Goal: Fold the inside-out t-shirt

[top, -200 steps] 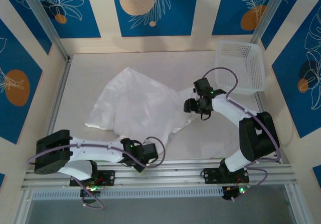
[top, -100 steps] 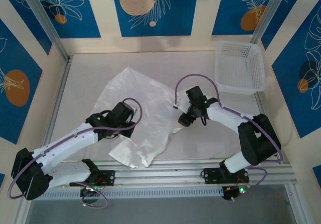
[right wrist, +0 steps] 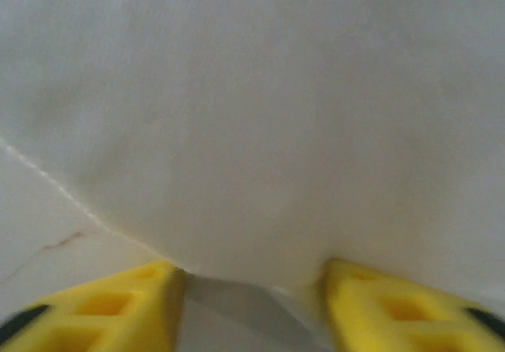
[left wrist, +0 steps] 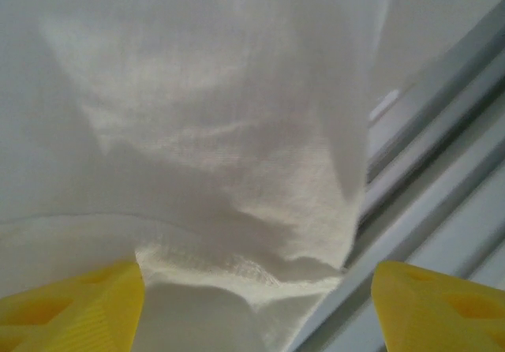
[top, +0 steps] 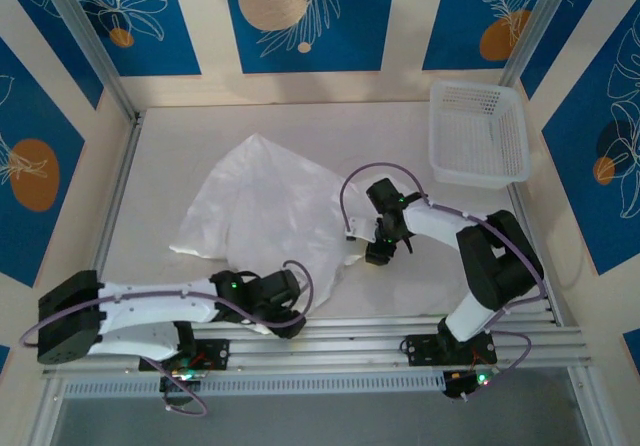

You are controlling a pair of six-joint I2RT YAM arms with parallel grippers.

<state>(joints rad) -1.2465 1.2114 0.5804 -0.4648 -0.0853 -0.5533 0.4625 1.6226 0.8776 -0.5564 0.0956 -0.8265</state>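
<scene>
The left gripper lowers slightly onto the shirt's near corner [left wrist: 288, 285] next, just below it between the open fingers, since the fabric edge already runs there.
The white t-shirt [top: 270, 206] lies spread and wrinkled in the middle of the table. My left gripper [top: 290, 301] sits low at the shirt's near edge. In the left wrist view its yellow fingers [left wrist: 79, 312] stand wide apart, and the left gripper [left wrist: 256, 316] is open around the shirt's hem [left wrist: 237, 265]. My right gripper [top: 376, 256] is at the shirt's right edge. The right wrist view has the right gripper [right wrist: 252, 305] open, its fingers [right wrist: 102, 308] either side of a fabric edge [right wrist: 252, 210], not pinching it.
A white lattice basket [top: 478, 131] stands at the back right corner. Aluminium rails [top: 400, 331] run along the near edge, right by my left gripper, and appear as rails [left wrist: 442, 178] in the left wrist view. Blue patterned walls enclose the table.
My left gripper came back from over the shirt to its near edge and opened. The shirt lies narrower. My right gripper moved nearer onto the shirt's right edge, with its jaws narrowing.
</scene>
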